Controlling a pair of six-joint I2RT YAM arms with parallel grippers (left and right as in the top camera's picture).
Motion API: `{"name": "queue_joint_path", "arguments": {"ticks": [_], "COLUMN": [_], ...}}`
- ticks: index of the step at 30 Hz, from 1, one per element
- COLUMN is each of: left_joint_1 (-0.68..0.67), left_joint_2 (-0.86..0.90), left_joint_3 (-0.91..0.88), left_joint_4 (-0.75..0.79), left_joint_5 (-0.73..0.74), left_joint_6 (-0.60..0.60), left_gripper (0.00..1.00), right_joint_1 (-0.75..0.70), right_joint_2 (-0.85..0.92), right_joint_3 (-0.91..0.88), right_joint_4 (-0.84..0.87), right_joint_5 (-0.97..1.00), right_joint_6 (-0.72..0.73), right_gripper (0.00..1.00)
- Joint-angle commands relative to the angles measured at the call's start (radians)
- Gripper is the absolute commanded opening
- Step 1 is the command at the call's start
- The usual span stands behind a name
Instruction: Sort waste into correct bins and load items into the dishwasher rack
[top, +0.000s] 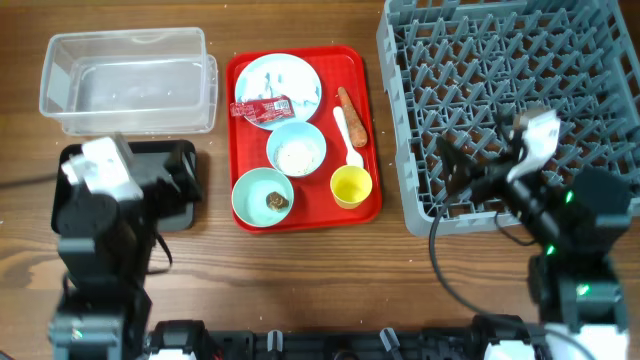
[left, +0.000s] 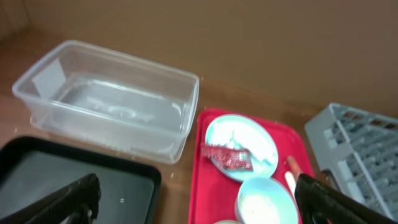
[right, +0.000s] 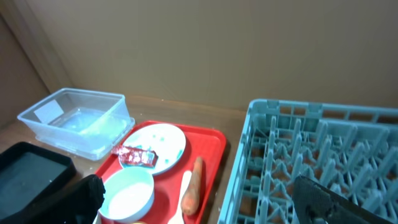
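I need to swing my left gripper over the red tray (top: 245, 140) first, tilting it down. Then it can go down onto the mint-green bowl's rim facing the yellow cup (top: 351, 186), where the empty part of the tray leaves room.
A red tray (top: 245, 140) holds a pale blue plate (top: 285, 78) with a red-and-white wrapper (top: 262, 108) and some white scraps. It also holds an orange carrot (top: 351, 113), a white spoon (top: 349, 140), a pale bowl of white grains (top: 296, 150), a mint-green bowl (top: 250, 195) with a small brown lump (top: 276, 200), and a yellow cup (top: 351, 186). The clear tub (top: 125, 80) and the black tray (top: 178, 165) lie to the left, and the grey rack (top: 500, 80) to the right. My left gripper (left: 199, 202) is open over the black tray. My right gripper (right: 205, 199) is open over the rack's left front part.
The left arm (top: 100, 190) covers most of the black tray. The right arm (top: 560, 210) stands at the rack's front edge, with its cable (top: 440, 260) looping above the wooden table. Both arm bases sit along the table's front edge.
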Motion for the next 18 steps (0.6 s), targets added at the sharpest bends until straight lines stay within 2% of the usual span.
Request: {"name": "queue_joint_path", "arguments": {"ticks": [1,3,5,9,11,12,13,15,18], "left_joint_1": [-0.002,-0.002,-0.004,-0.007,-0.008,-0.008,-0.013,-0.069,-0.249], "left_joint_2": [0.265,0.484,0.714,0.954,1.043,1.085,1.101,1.103,1.103], "left_joint_3": [0.307,0.508,0.667,0.674,0.674,0.674,0.674,0.674,0.668], "left_joint_4": [-0.203,-0.381,-0.554,-0.567,-0.584,-0.583,-0.583,-0.591,-0.614], "left_joint_5": [-0.013,-0.013,0.003,0.079,0.143,0.222,0.296,0.306,0.261], "left_joint_6": [0.02,0.019,0.019,-0.015,-0.005,0.052,0.054,0.052,-0.08], "left_gripper": [1.0,1.0,1.0,1.0,1.0,1.0,1.0,1.0,0.96], "right_joint_1": [0.005,0.005,0.005,0.005,0.005,0.005,0.005,0.005,0.005], "right_joint_2": [0.217,0.397,0.469,0.544,0.571,0.581,0.586,0.586,0.586], "right_joint_3": [0.293,0.491,0.535,0.534,0.534,0.534,0.534,0.534,0.534], "right_joint_4": [-0.249,-0.455,-0.506,-0.505,-0.513,-0.513,-0.512,-0.513,-0.528], "right_joint_5": [-0.047,-0.043,-0.049,-0.099,-0.099,-0.099,-0.098,-0.095,-0.082], "right_joint_6": [-0.094,-0.123,-0.119,-0.089,0.015,0.015,0.009,0.008,0.009], "right_gripper": [1.0,1.0,1.0,1.0,1.0,1.0,1.0,1.0,1.0]}}
